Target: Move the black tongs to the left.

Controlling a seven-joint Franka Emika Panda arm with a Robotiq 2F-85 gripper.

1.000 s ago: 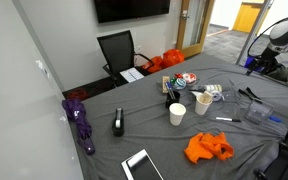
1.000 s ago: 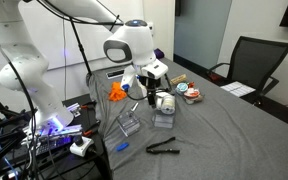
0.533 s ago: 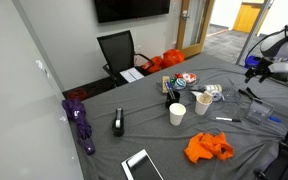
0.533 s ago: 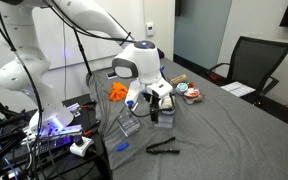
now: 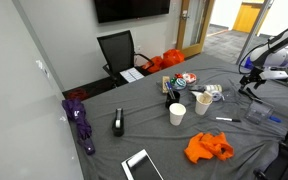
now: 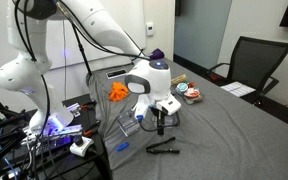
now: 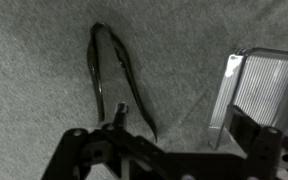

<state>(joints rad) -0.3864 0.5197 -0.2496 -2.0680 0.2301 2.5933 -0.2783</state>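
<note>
The tongs' arm nearer the container [image 6: 163,145] is below my gripper, to its left in the wrist view, so my gripper will move down and over to that arm.
The black tongs [image 7: 108,68] lie flat on the grey cloth, joined end at the top of the wrist view and the two thin arms spreading downward. They also show in an exterior view [image 6: 164,148], near the table's front edge. My gripper [image 7: 184,125] is open and empty. It hangs just above the tongs' open ends, its left finger over one arm, not touching. In both exterior views the gripper [image 6: 161,126] [image 5: 250,86] sits low over the table.
A clear plastic container [image 7: 260,88] [image 6: 132,126] lies right beside the gripper. Two paper cups [image 5: 177,114], an orange cloth [image 5: 208,148], a white pen [image 5: 224,119], a black block [image 5: 118,123] and a tablet [image 5: 142,165] lie on the table. A blue pen [image 6: 122,147] lies near the container.
The arm has swung over and come down toward the tongs; the gripper is now much lower and closer to them. The tongs have not moved.
</note>
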